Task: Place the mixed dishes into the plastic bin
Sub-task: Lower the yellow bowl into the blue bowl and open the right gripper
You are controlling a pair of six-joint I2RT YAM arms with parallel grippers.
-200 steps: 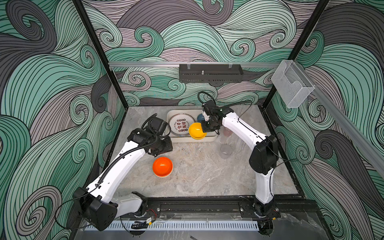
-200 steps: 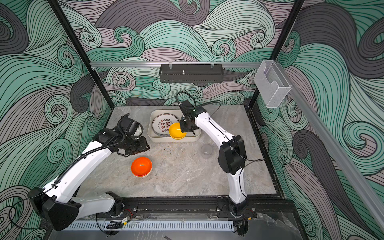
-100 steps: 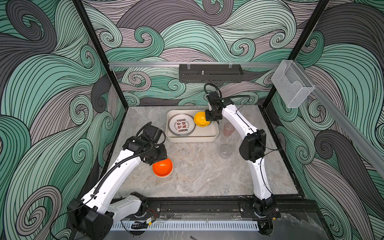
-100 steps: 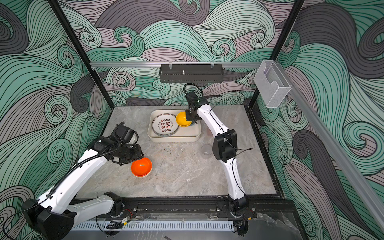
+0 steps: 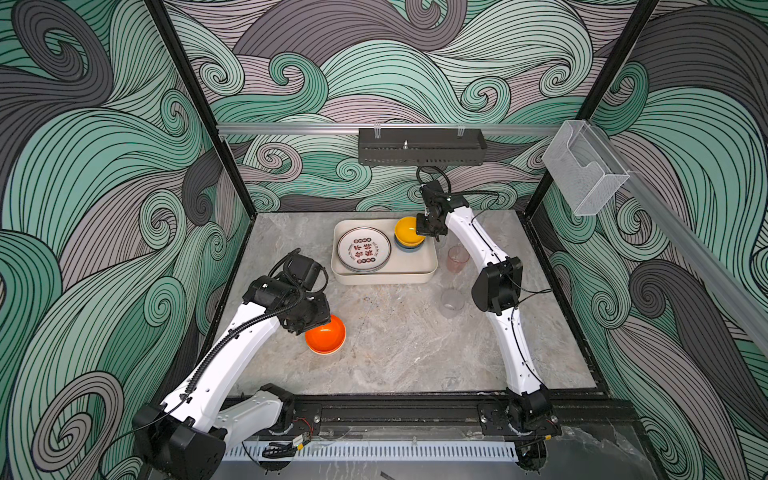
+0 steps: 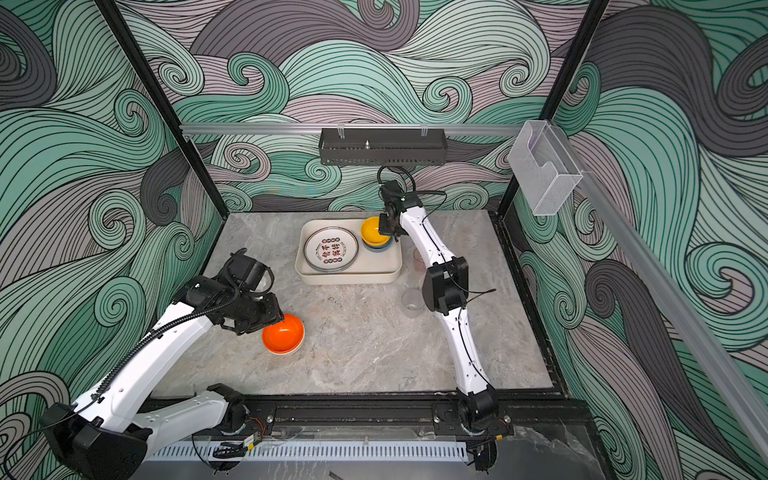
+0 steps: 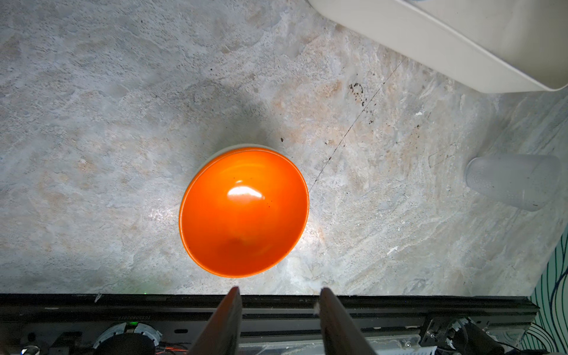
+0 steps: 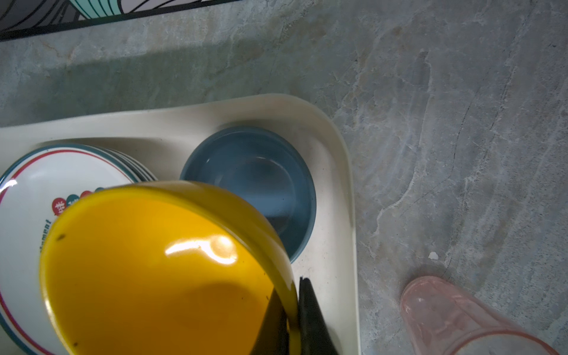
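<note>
My right gripper lowers the yellow bowl point(image 8: 153, 270) into the open blue bowl point(image 8: 255, 174) next and releases its rim there, because that bowl stands empty just below it.
The cream plastic bin point(image 5: 384, 276) point(image 6: 349, 276) holds a stack of white plates point(image 5: 363, 250) point(image 8: 27, 184) with red and black characters, and a blue bowl point(image 8: 255, 178) in its far right corner. My right gripper point(image 8: 292, 292) point(image 5: 424, 232) is shut on the rim of a yellow bowl point(image 8: 153, 270) point(image 6: 374, 230), held tilted just above the blue bowl. An orange bowl point(image 7: 244, 212) point(image 5: 326, 334) sits on the table with a cream rim showing beneath it. My left gripper point(image 7: 280, 292) point(image 5: 309, 328) stands open at that bowl's far left edge, empty.
A pink translucent cup point(image 5: 457, 258) point(image 8: 455, 319) and a clear cup point(image 5: 452, 302) point(image 7: 513, 184) stand on the table right of the bin, beside the right arm. A black perforated tray point(image 5: 422, 146) and a white metal mesh box point(image 5: 584, 168) hang on the walls.
The right gripper carried the yellow bowl from the bin's front edge to over the blue bowl at the back. The left gripper came down and toward the front, next to the orange bowl.
</note>
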